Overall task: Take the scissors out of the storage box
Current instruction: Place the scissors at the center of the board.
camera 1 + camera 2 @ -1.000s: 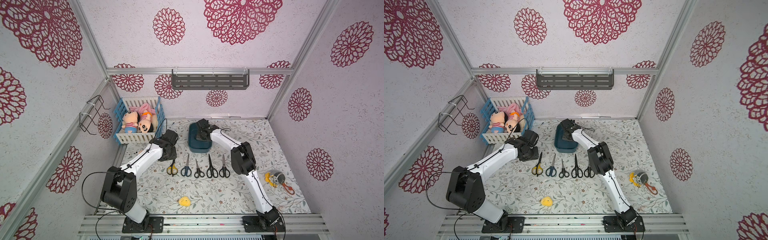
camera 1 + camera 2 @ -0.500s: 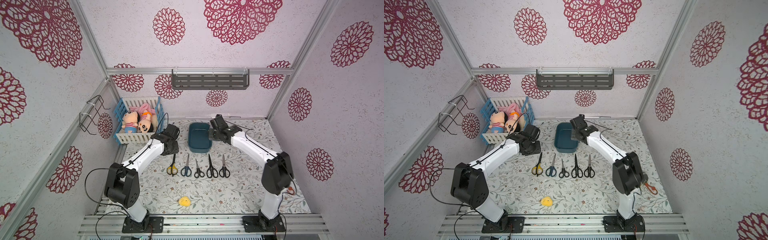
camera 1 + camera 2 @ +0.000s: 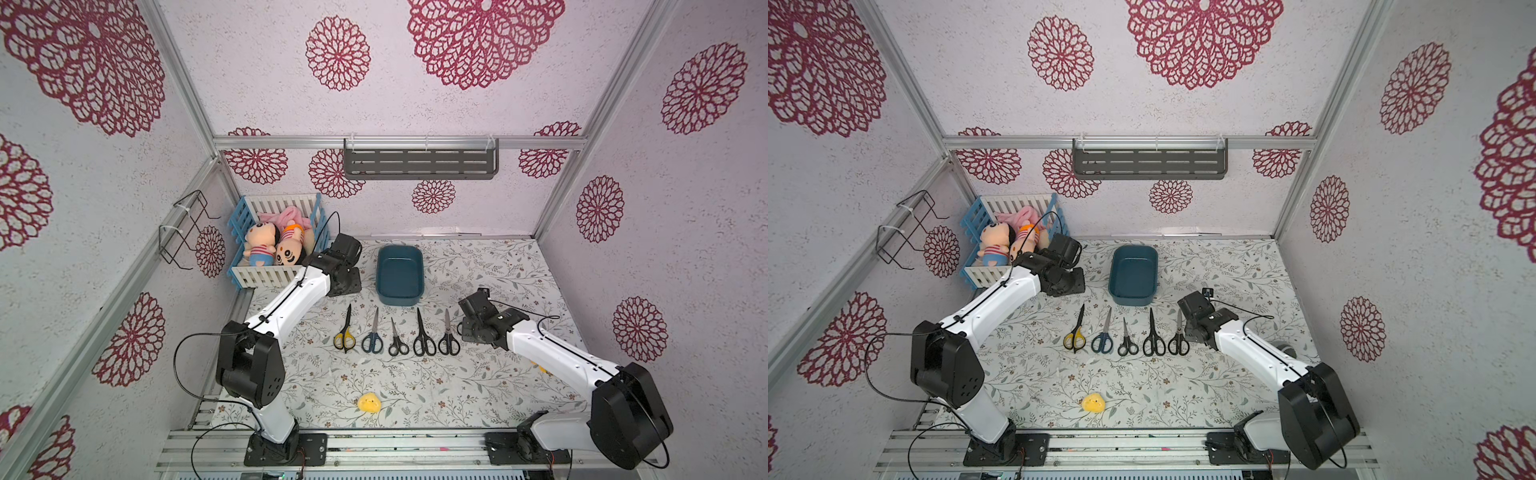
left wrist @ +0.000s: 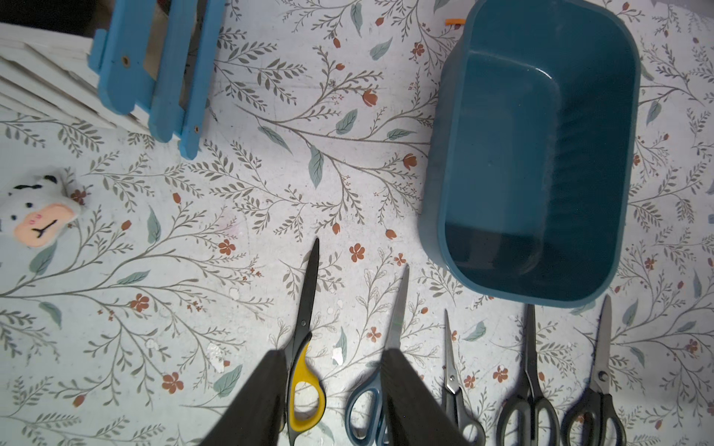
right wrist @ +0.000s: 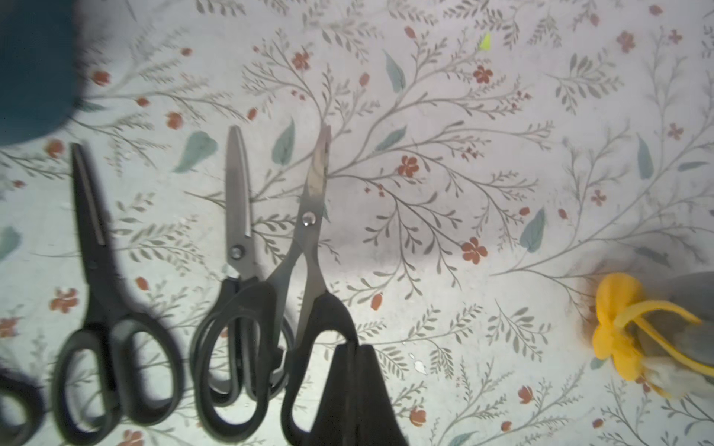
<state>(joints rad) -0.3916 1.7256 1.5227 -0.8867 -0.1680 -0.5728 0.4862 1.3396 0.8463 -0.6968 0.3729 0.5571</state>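
The tabletop [image 3: 473,352] [image 5: 390,316] beside the last black pair is bare. My right gripper will move back and down onto that spot and release the handle loop of the sixth pair.
The teal storage box [image 3: 400,276] [image 3: 1133,272] [image 4: 541,154] stands empty at the back of the table. In front of it, five scissors lie in a row: yellow-handled [image 3: 345,334] [image 4: 305,347], blue [image 3: 372,338], and three black ones [image 3: 422,340]. My right gripper [image 5: 353,347] hovers at the row's right end [image 3: 469,328], shut on the handle loop of a sixth, black-handled pair [image 5: 309,235]. That pair is mostly hidden under the wrist in both top views. My left gripper [image 4: 333,350] is open and holds nothing. It sits left of the box [image 3: 345,284], near the crate.
A blue-and-white slatted crate [image 3: 266,276] with plush dolls fills the back left corner. A yellow plush [image 3: 369,403] lies near the front edge. A yellow-and-grey object [image 5: 618,328] sits under the right arm. A small cow plush [image 4: 36,216] lies by the crate.
The right arm has left the storage box and swung forward and right to the end of the row, carrying scissors. The box now shows empty. The left wrist has moved back slightly.
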